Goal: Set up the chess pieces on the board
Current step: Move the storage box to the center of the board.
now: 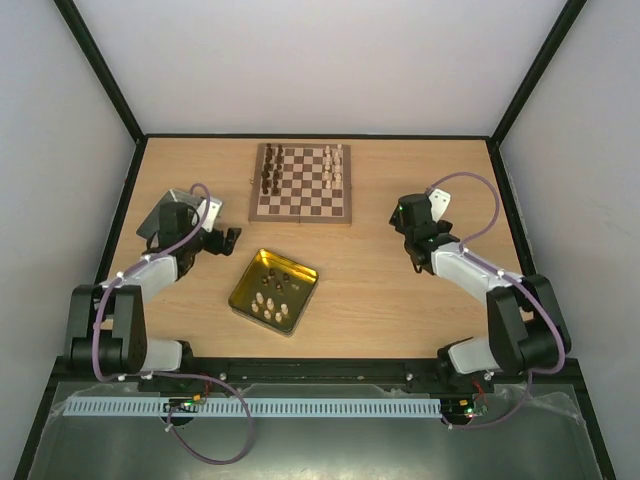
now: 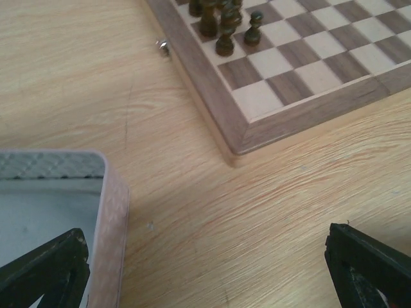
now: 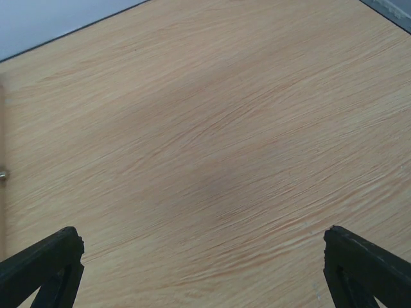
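Note:
The tray's rim facing the lid (image 1: pixel 239 284) lies back of and below my left gripper, so my left gripper should move its empty fingers back, turned and lowered, to just beside that rim, then close them and push the tray.
The board (image 1: pixel 302 196) lies at the far middle of the table. Dark chess pieces (image 1: pixel 270 172) stand on its left side and cream ones (image 1: pixel 335 166) on its right. More cream and dark pieces (image 1: pixel 272 300) lie in the gold tin tray (image 1: pixel 243 290) nearer me. My left gripper (image 1: pixel 231 240) hovers open just left of the board's near-left corner (image 2: pixel 234 151), and nothing is between its fingers (image 2: pixel 45 269). Dark pieces (image 2: pixel 225 25) show at the top of the left wrist view. My right gripper (image 1: pixel 404 214) is open over bare table to the right of the board, empty in its wrist view (image 3: pixel 202 263).
A grey open bin (image 1: pixel 165 215) lies under my left arm, and its rim (image 2: pixel 112 224) reaches beside my left finger. A small metal latch (image 2: pixel 162 46) sticks out of the board's left edge. Black frame posts and white walls close in the table.

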Tool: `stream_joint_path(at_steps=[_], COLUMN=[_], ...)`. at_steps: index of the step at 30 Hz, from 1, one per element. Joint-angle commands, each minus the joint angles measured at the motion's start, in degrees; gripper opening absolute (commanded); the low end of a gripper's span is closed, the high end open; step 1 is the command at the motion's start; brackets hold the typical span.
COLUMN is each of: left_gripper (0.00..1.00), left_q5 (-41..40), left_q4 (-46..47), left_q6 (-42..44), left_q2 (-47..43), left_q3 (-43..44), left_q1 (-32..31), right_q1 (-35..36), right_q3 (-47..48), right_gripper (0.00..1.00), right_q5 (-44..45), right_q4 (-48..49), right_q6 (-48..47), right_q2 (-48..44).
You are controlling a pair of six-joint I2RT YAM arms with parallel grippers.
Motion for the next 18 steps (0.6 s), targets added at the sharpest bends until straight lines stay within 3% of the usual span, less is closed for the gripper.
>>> stream_joint_path(at_steps=[1,4,9,14,18], left_gripper=[1.00,1.00,1.00,1.00,1.00], left_q5=[5.49,6.44,3.89,0.21,1.01], left_q4=[-13.26,-19.54,-28.47,-35.40,-41.36], left_q6=[4.77,6.90,11.63,13.12,16.37], left_q2=[-3.44,-4.45,-7.57,-10.88,-11.73], left_q3=[5.57,8.19,10.84,11.92,12.30], left_q1=[-0.01,-0.05,-0.03,0.32,0.43], right_q1=[1.94,6.52,21.50,30.30,30.61], right_q3=[0.83,2.32,1.01,-4.87,-3.31], right_gripper=[0.97,0.98,0.97,0.98,0.98], right_q5=[-1.13,3.96,12.07,8.42,-4.98], right_q4=[-6.90,-10.69,-12.30,-6.99,-9.53], right_q6=[1.76,2.53,0.70,-0.53,4.80], right_q2=[-5.54,-9.10,-14.53,-20.79,-19.53])
